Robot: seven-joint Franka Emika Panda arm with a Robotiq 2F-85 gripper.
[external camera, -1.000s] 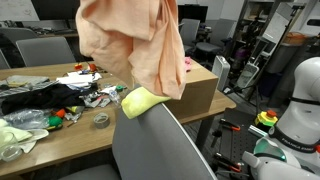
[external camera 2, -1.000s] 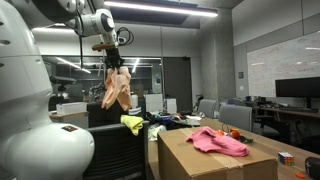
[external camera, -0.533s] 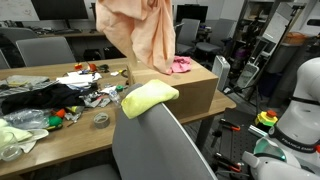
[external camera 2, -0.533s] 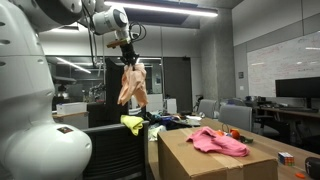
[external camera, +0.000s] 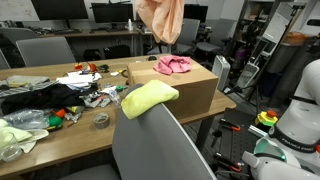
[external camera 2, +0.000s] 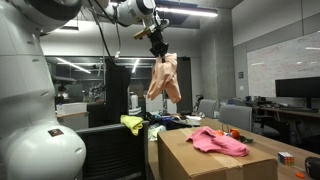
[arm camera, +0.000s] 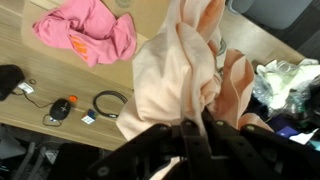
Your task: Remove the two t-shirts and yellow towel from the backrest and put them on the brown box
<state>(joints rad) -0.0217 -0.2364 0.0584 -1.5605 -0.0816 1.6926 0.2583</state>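
I will move my gripper high across and turn it over the brown box (external camera: 195,92), because the peach t-shirt (external camera 2: 164,80) hangs to one side of the pink t-shirt.
My gripper (external camera 2: 157,47) is shut on a peach t-shirt (external camera 2: 164,80) that hangs from it in the air, high over the table by the brown box. The shirt also shows at the top of an exterior view (external camera: 160,18) and fills the wrist view (arm camera: 185,75), with the jaws (arm camera: 195,125) clamped on its bunched top. A pink t-shirt (external camera: 172,65) lies crumpled on the brown box (external camera: 195,92); it also shows in an exterior view (external camera 2: 220,141) and in the wrist view (arm camera: 88,30). A yellow towel (external camera: 148,98) is draped over the top of the grey chair backrest (external camera: 160,150).
A wooden table (external camera: 70,135) beside the box holds clutter: a black garment (external camera: 35,98), a tape roll (external camera: 101,120), plastic wrap (external camera: 20,135), small toys. Office chairs (external camera: 45,50) stand behind. A white robot base (external camera: 300,100) stands to the side. Cables and small items (arm camera: 85,105) lie on the table below.
My gripper has carried the peach t-shirt up and sideways, away from the chair backrest and toward the brown box. The yellow towel and pink t-shirt have not moved.
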